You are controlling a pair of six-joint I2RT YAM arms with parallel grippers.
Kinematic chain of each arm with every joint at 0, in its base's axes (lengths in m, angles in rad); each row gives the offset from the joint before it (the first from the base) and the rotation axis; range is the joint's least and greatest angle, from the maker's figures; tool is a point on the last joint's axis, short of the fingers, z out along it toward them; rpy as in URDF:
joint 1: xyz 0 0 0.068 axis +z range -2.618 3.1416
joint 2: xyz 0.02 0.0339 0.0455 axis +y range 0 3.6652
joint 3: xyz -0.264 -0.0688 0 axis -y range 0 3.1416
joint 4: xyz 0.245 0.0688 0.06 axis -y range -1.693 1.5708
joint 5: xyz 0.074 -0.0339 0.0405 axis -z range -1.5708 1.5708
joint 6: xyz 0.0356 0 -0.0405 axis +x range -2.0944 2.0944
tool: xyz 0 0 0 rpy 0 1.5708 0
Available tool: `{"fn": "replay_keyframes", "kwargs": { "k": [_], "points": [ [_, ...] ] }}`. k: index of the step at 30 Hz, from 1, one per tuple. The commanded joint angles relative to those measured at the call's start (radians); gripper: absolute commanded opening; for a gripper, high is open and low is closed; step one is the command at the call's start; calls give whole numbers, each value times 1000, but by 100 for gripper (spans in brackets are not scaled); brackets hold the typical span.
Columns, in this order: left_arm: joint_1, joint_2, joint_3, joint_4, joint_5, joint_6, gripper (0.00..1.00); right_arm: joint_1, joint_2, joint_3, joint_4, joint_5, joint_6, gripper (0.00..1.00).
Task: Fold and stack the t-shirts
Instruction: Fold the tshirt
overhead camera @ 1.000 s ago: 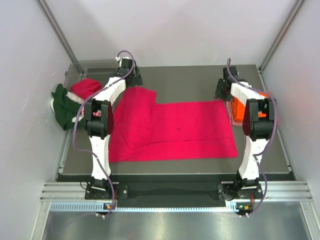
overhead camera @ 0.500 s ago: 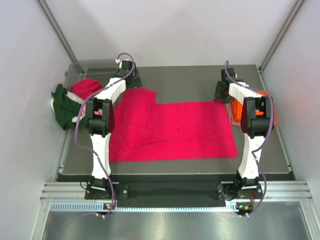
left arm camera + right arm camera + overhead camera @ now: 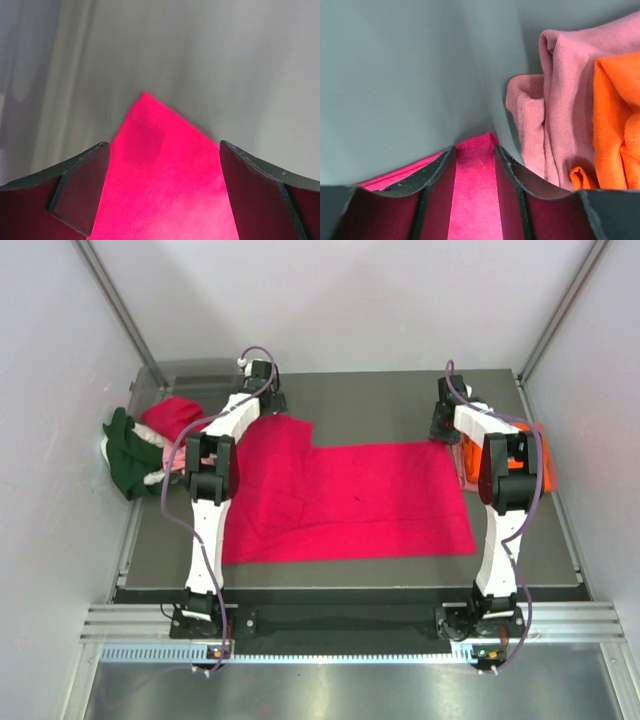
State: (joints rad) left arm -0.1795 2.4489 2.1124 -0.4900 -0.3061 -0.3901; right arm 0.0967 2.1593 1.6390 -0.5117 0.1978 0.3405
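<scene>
The crimson t-shirt's far corner is between the wide fingers and its point reaches past their ends, so my left gripper should close on it next.
A crimson red t-shirt [image 3: 350,500] lies spread flat on the dark table [image 3: 380,400]. My left gripper [image 3: 262,400] is open at the shirt's far left corner; in the left wrist view the corner [image 3: 160,165] lies between its wide-apart jaws [image 3: 162,145]. My right gripper [image 3: 443,425] is at the far right corner, jaws partly open, and the crimson hem [image 3: 475,200] shows in the gap [image 3: 474,147]. A folded salmon pink shirt [image 3: 555,110] and an orange shirt [image 3: 617,115] lie just right of it.
At the left edge, a dark green shirt [image 3: 125,455], a red shirt [image 3: 172,415] and pale cloth [image 3: 160,455] hang by a clear grey bin [image 3: 185,372]. The orange and pink stack [image 3: 540,455] sits at the right edge. White walls enclose the table.
Both arms have moved a little lower, bringing the grippers onto the shirt's far corners. The left side of the shirt has not shifted.
</scene>
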Motion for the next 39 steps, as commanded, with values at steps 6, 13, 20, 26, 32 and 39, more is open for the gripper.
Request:
{"fn": "replay_keyframes", "kwargs": {
  "k": [6,13,20,26,32,39],
  "points": [
    [11,134,161,-113,-25,-30,88,15,2,13,2,-1,-6,35],
    [15,121,147,-114,-85,-43,72,17,-3,10,4,-5,-6,26],
    [15,90,129,-90,-62,-7,24,15,-10,12,-2,-9,-9,13],
    [14,69,126,-107,-76,10,0,15,-32,16,-11,-15,-11,6],
    [5,-37,49,-70,-105,31,0,15,-75,24,-34,-26,-12,0],
    [-38,-168,-41,-55,-177,71,0,15,-142,-10,-45,-64,-9,0]
  ]
}}
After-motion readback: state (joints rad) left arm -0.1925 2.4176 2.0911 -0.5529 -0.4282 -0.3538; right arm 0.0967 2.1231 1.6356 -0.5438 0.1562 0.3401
